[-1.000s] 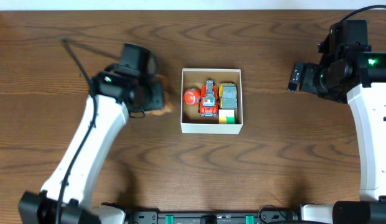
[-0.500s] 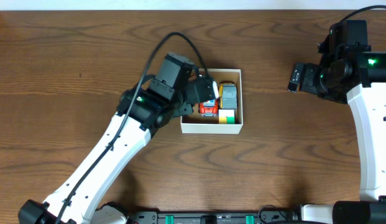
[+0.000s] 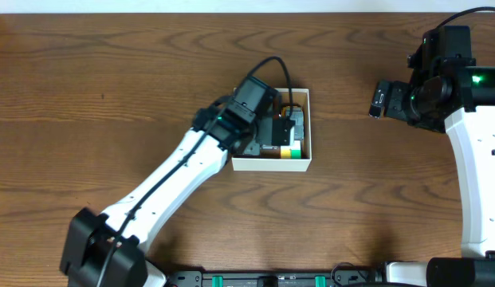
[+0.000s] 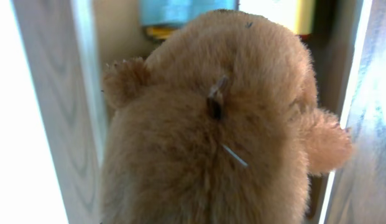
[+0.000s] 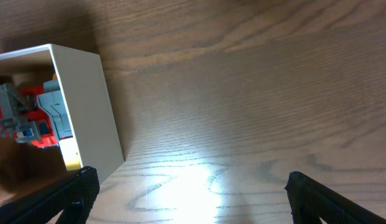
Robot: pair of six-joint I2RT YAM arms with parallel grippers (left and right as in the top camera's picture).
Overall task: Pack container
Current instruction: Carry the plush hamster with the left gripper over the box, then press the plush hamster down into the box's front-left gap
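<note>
My left gripper lowers the plush deeper into the container point(image 3: 271, 164) next, back toward the container's near side. The vehicle point(image 3: 296, 119) and block fill its end by my right gripper.
The container point(image 3: 271, 164), a small white-walled box, sits mid-table. My left gripper point(image 3: 273, 130) reaches down into its left half, shut on a brown plush toy point(image 4: 217, 130). The plush fills the left wrist view and hides the fingers, with the box's cardboard inside point(image 4: 115, 37) beside it. The arm covers the plush from overhead. A grey vehicle point(image 3: 296, 119) and a yellow-green block point(image 3: 291, 151) lie in the box's right half. In the right wrist view a red truck point(image 5: 28, 121) shows inside the container point(image 5: 87, 106). My right gripper point(image 3: 379, 99) hangs open and empty to the right of the box point(image 5: 193, 193).
Brown wood table point(image 3: 111, 80) all round the box. The left arm's cable point(image 3: 280, 68) loops over the box's far rim. The right arm's forearm runs along the right edge point(image 3: 478, 199).
My left arm has swung right from the table beside the box, carrying the plush over the left wall and down into the container. The right arm has not moved.
</note>
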